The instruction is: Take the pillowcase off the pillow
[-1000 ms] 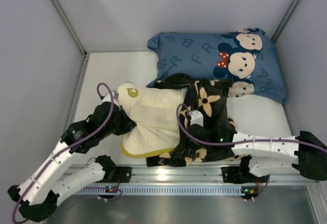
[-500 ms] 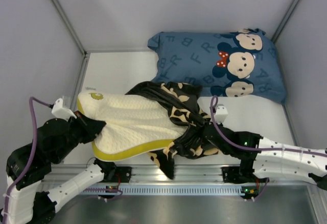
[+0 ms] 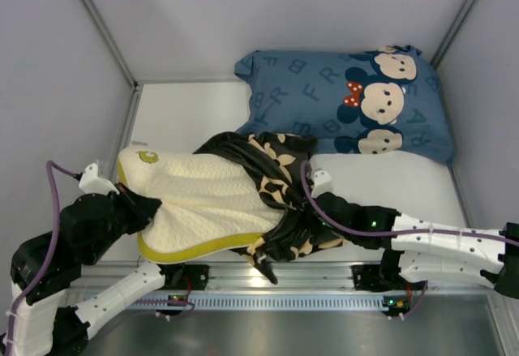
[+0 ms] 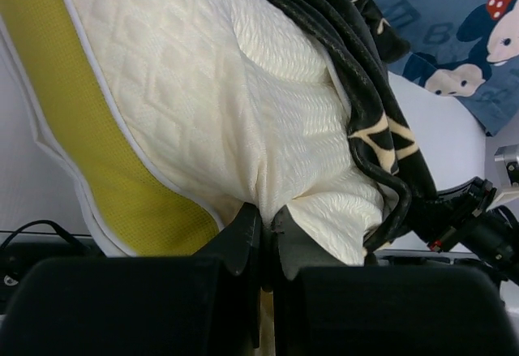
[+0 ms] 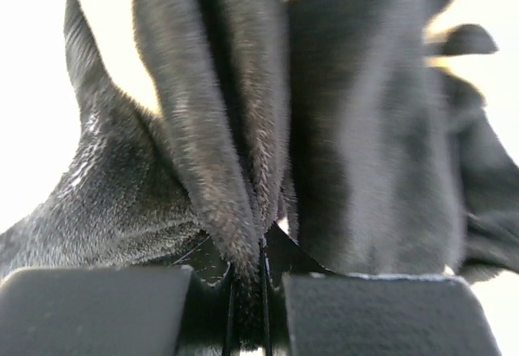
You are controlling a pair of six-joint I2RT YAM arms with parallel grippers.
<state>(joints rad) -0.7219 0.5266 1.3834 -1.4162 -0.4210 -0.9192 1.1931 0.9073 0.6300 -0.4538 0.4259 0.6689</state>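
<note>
My left gripper should next lower its pillow side toward the black pillowcase [image 3: 276,182], still bunched over the pillow's other end, then open.
The cream quilted pillow [image 3: 207,198] with a yellow edge lies at the table's front left, most of it bare. The black pillowcase [image 3: 276,182] with tan flowers is bunched over its right end. My left gripper [image 3: 154,204] is shut on the pillow's left side; in the left wrist view the pillow [image 4: 211,105] is pinched in the left gripper [image 4: 266,216], with the pillowcase [image 4: 365,121] at the right. My right gripper [image 3: 304,222] is shut on the pillowcase's folds; in the right wrist view the pillowcase [image 5: 243,129] rises from the right gripper [image 5: 261,250].
A larger blue pillow [image 3: 349,100] with cartoon mice and letters lies at the back right, touching the pillowcase's far edge. Grey walls stand on the left, back and right. A metal rail [image 3: 276,279] runs along the near edge.
The right gripper has moved left with the pillowcase since half a second ago, bunching it closer to the pillow. The left gripper keeps its hold and has moved up and to the left since a second ago. A second ago the pillow was further right.
</note>
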